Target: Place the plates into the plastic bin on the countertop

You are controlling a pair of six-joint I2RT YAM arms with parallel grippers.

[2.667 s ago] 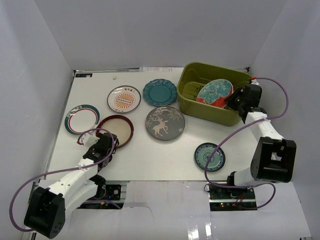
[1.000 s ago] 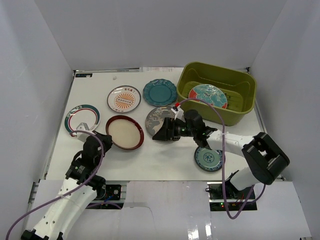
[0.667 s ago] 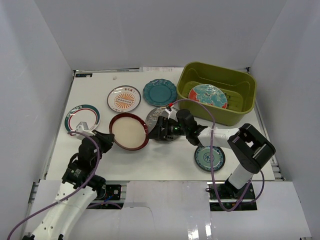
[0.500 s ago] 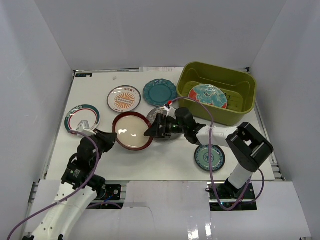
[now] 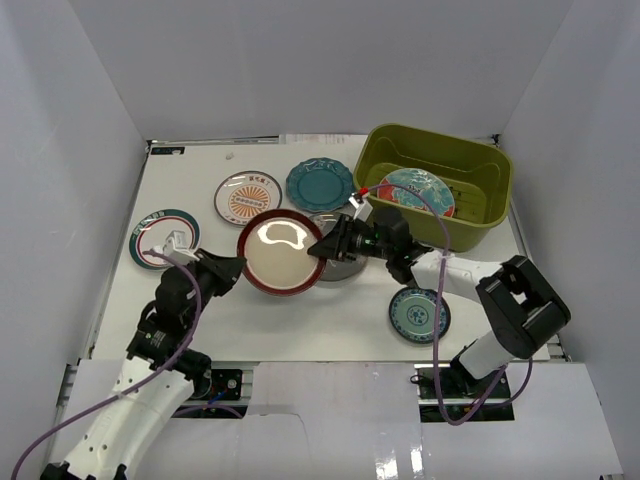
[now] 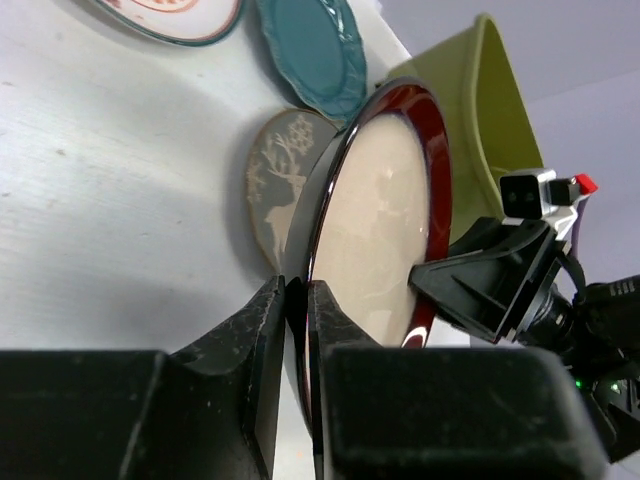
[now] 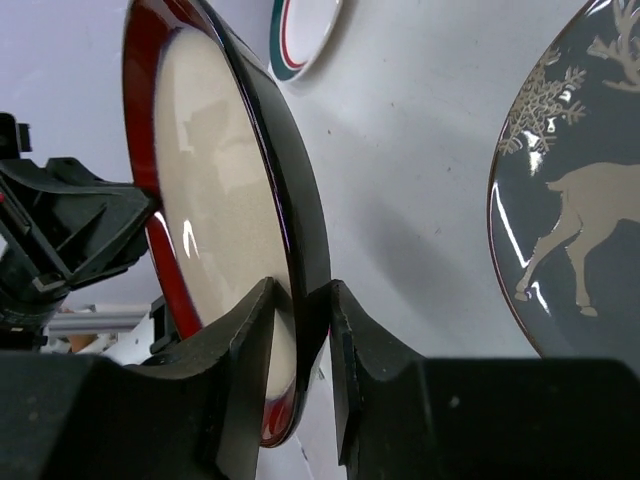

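The right gripper moves to the right in the top view next, lowers and releases there, since the olive bin (image 5: 432, 133) has its bottom bare beside the floral plate.
A dark-rimmed cream plate (image 5: 283, 252) hangs tilted above the countertop (image 5: 300, 320), held by both arms. My left gripper (image 5: 232, 268) is shut on its left rim, seen edge-on in the left wrist view (image 6: 297, 290). At the opposite rim my right gripper (image 5: 322, 248) is shut too, the plate's rim pinched between the fingers (image 7: 300, 300). The olive plastic bin (image 5: 432, 133) stands at the back right with a red-teal floral plate (image 5: 415, 190) lying in it. The grey deer plate (image 7: 580, 200) lies flat below, mostly hidden in the top view.
On the countertop lie an orange sunburst plate (image 5: 248, 197), a scalloped teal plate (image 5: 320, 183), a green-rimmed white plate (image 5: 160, 238) at the left and a small teal patterned plate (image 5: 419, 313) near the right arm's base. White walls enclose three sides.
The left gripper has carried the cream plate up and to the right. The right gripper, over at the bin before, has closed on the plate's right rim.
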